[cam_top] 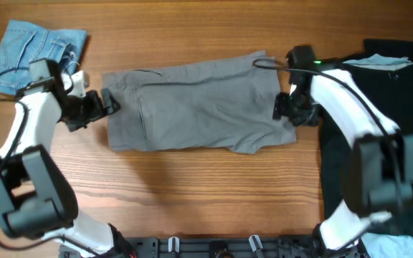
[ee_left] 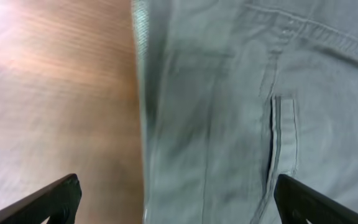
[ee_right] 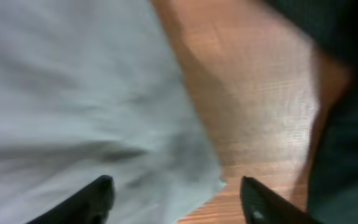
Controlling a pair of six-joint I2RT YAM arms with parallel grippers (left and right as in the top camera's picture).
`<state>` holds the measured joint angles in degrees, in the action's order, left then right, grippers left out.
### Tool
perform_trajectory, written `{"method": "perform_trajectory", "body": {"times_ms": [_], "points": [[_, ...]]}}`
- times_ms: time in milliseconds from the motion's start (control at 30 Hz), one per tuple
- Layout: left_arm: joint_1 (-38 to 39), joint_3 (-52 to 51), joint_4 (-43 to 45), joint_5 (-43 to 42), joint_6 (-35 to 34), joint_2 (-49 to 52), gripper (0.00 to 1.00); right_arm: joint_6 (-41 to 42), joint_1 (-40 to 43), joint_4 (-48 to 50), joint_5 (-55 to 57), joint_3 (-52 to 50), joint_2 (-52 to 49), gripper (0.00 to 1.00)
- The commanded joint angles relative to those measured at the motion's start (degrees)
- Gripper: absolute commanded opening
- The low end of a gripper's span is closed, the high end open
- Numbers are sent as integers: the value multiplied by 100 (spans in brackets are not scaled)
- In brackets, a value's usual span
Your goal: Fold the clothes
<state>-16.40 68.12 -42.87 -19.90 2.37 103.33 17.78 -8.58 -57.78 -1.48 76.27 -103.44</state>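
Note:
My left gripper is open above the grey shorts' edge (ee_left: 157, 202) beside the pocket slit (ee_left: 283, 134), with the shorts' edge below, between its fingers. Next I need to lower it there and close on the cloth.
Grey shorts (cam_top: 199, 104) lie spread flat across the middle of the wooden table, long side left to right. My left gripper (cam_top: 110, 102) is open at their left edge; the left wrist view shows its jaws (ee_left: 178, 200) straddling that edge, with a pocket slit (ee_left: 283, 134) in the grey cloth. My right gripper (cam_top: 284, 107) is open at the right edge; the right wrist view, blurred, shows its jaws (ee_right: 176, 198) over a corner of the grey shorts (ee_right: 73, 99). Neither grips the cloth.
Light-blue denim shorts (cam_top: 38, 50) lie at the back left corner, behind my left arm. Black garments (cam_top: 378, 136) are piled along the right side, close to my right arm. Bare wood (cam_top: 214, 193) runs along the front.

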Motion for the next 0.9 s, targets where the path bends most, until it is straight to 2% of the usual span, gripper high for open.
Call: {"method": "perform_trajectory", "body": {"times_ms": [0,100,133,167,233,267,300,400,500,533,600,633,700,867], "points": [[195,35,236,-120,319,660,100,-898,15,337,-1276,44,815,79],[251,35,289,-286,319,1012,96,-881,13,542,-1508,28,844,78],[264,35,291,-378,319,1113,91,-879,0,595,-1508,4,811,77],[282,35,289,-527,321,1215,80,-874,-20,680,-1510,-20,723,74],[308,35,278,-671,321,1342,32,-789,-24,833,-1513,-24,496,79],[308,35,249,-691,319,1346,15,-721,-24,872,-1510,-24,382,79],[306,37,205,-739,319,1344,4,-708,-24,881,-1517,-24,249,79],[256,61,-9,-752,317,1250,4,-706,-22,852,-1613,-22,-79,64],[76,313,-638,-750,203,935,4,-710,-87,695,-2232,-24,-527,38],[26,483,-938,-750,184,780,4,-706,-127,575,-2319,-24,-682,23],[-2,719,-1281,-667,188,542,4,-422,-210,398,-1939,-24,-960,10],[-2,850,-1438,-529,188,409,4,63,-249,286,-1478,-24,-1156,4],[0,1145,-1729,-164,186,105,4,485,-249,271,-1226,-24,-1528,4],[63,1869,-2149,-31,-55,-564,4,302,-249,426,-1504,-24,-2037,4]]}}
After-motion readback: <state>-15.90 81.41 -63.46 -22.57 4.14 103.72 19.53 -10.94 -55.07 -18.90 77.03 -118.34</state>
